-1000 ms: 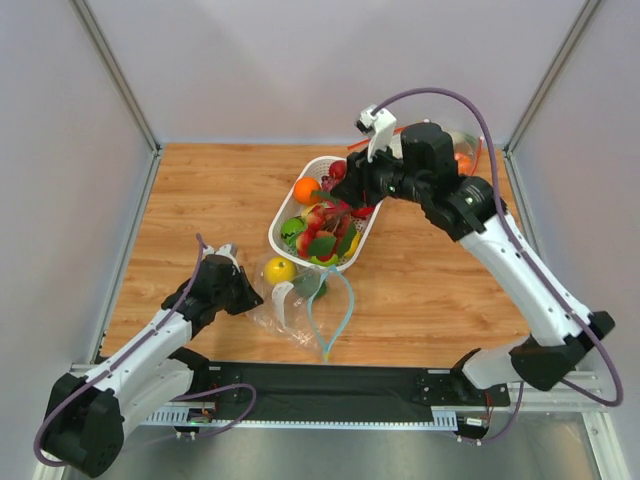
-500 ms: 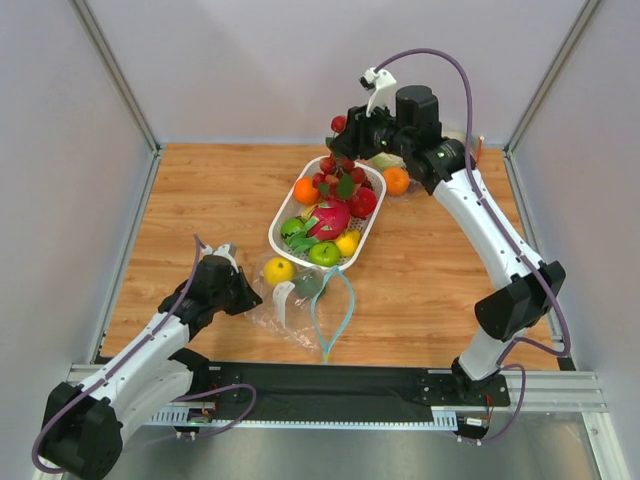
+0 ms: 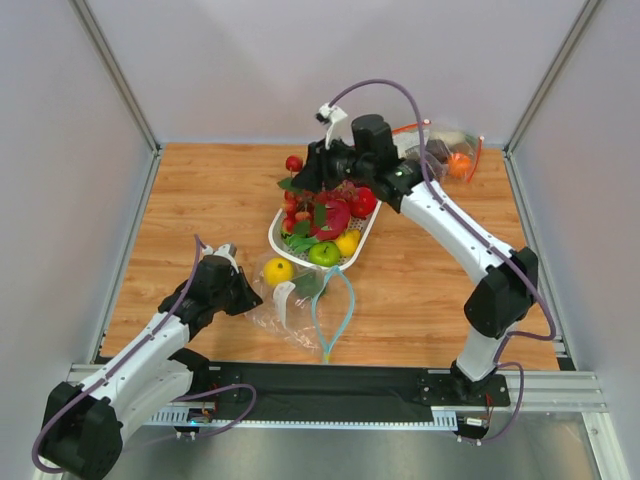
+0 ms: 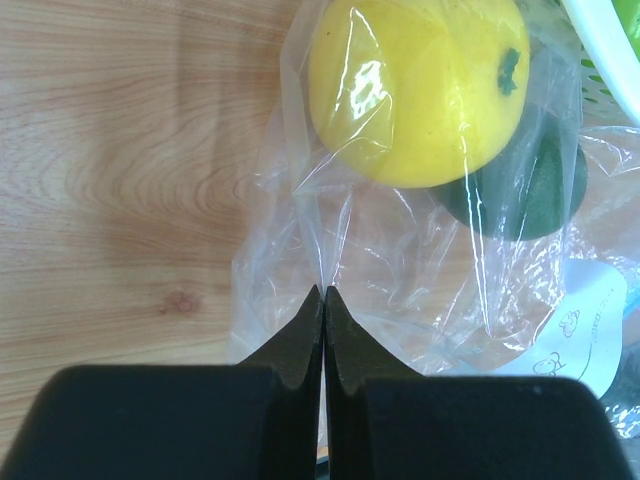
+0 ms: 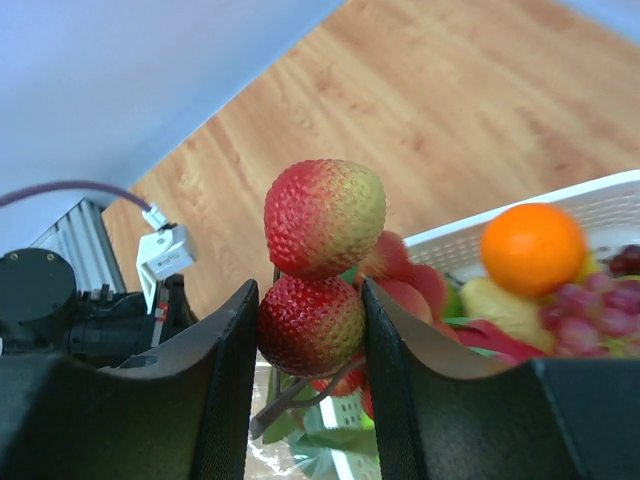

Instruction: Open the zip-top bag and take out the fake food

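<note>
My right gripper tilts downward next, moves down toward the dragon fruit's far edge (image 3: 328, 203) and lets go there, since the strawberries stick out past the basket's rim.
The zip-top bag (image 3: 312, 305), clear with a teal zip strip and a white label (image 3: 283, 300), lies open on the table in front of the basket. A yellow lemon (image 3: 278, 270) and a dark green fruit (image 3: 308, 286) sit inside it. My left gripper (image 3: 242, 296) is shut on the bag's plastic at its left end; in the left wrist view the tips (image 4: 323, 297) pinch a fold below the lemon (image 4: 415, 85) and green fruit (image 4: 525, 190). My right gripper (image 3: 300, 176) is shut on a bunch of red strawberries (image 5: 312, 325), held above the basket's far left end.
A white basket (image 3: 283, 243) mid-table holds a pink dragon fruit (image 3: 331, 217), a green fruit, grapes and an orange (image 5: 533, 250). A second clear bag with a red-orange zip strip (image 3: 452, 150) lies at the back right corner. Walls close in the table on three sides.
My right gripper has come down a little with the strawberry bunch, gone to the back, then swung left over the basket's far left end. The left arm has not moved.
</note>
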Controlling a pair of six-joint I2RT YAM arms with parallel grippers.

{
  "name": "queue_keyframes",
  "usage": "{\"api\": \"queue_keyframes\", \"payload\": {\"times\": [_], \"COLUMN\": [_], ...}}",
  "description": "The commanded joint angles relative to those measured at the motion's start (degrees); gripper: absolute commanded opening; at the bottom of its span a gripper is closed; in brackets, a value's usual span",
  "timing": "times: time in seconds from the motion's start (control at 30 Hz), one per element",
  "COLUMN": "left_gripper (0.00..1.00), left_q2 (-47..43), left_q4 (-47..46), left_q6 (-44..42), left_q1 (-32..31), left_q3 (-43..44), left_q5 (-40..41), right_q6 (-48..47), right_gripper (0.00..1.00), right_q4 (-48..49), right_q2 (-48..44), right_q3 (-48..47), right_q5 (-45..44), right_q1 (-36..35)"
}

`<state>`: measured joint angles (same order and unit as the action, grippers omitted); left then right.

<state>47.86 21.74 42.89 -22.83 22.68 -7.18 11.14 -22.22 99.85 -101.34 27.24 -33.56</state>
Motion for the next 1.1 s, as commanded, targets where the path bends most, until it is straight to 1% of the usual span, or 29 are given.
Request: {"api": "queue_keyframes", "payload": {"times": [0.0,0.2,0.5,0.73,0.87,1.07], "left_gripper": [0.0,0.0,0.0,0.0,0.0,0.0], "left_q2": [-0.1,-1.7,-2.2,-1.9,-1.7,-1.8], "left_q4": [-1.2,0.1,0.1,0.0,-0.2,0.1], "left_q6": [-0.8,-1.2,-1.1,-1.3,-1.3,-1.4], "left_q1": [0.3,0.3,0.2,0.3,0.2,0.3], "left_q3": [0.3,-0.2,-1.1,-1.1,-1.1,-1.1], "left_q5": [-0.9,0.0,0.0,0.1,0.1,0.1], "right_q6": [1.8,0.9,-1.2,1.1,1.3,0.6], "right_gripper": [0.03,0.03,0.02,0.02,0.02,0.02], "right_q4": [5.1,5.0,3.4,5.9,6.1,6.3], "right_q2": [2.7,5.3,8.6,10.6,12.0,13.2], "right_q3": [2.5,3.3,1.6,-0.1,-1.8,-2.7], "right_q5": [1.4,-2.3,-7.9,-10.0,-11.7,-12.0], "right_q1": [-2.5,-2.4,-1.7,0.8,1.0,1.2]}}
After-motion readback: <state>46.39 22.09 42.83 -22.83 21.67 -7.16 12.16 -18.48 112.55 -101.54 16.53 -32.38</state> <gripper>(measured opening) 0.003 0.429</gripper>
